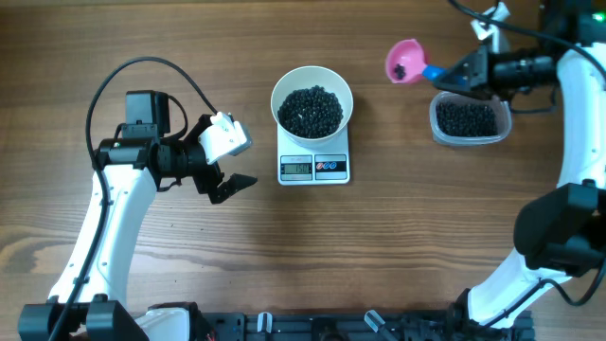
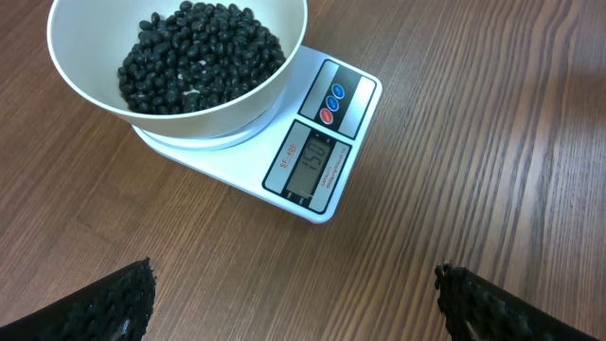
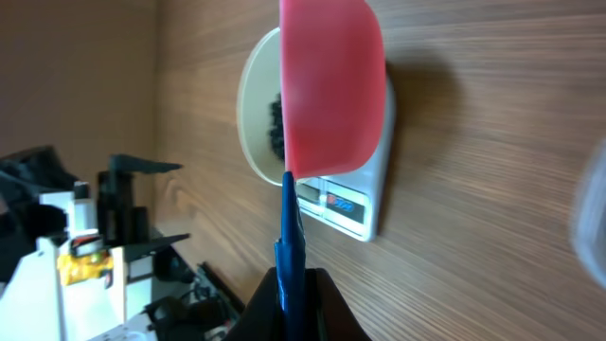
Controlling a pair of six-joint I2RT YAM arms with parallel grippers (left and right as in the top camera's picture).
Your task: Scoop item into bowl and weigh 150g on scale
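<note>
My right gripper moves back and down next, rests the scoop (image 1: 405,59) there and releases, since the tub's beans lie below and the display already shows the target weight.
The white bowl (image 1: 311,87) stands on the white scale (image 1: 313,168) at the table's middle, filled with a heap of black beans (image 1: 311,111). My right gripper (image 1: 444,79) is shut on the blue handle of a pink scoop (image 1: 405,59), held up to the right of the bowl with a few beans in it. In the right wrist view the scoop (image 3: 331,85) hangs in front of the bowl (image 3: 254,104) and scale (image 3: 367,204). My left gripper (image 1: 225,169) is open and empty, left of the scale. Its wrist view shows the bowl (image 2: 248,102), beans (image 2: 199,57) and scale display (image 2: 317,166).
A clear plastic tub (image 1: 470,121) holding more black beans sits at the right, just under the right gripper. The left arm's base and cable take up the left side. A black rail runs along the front edge.
</note>
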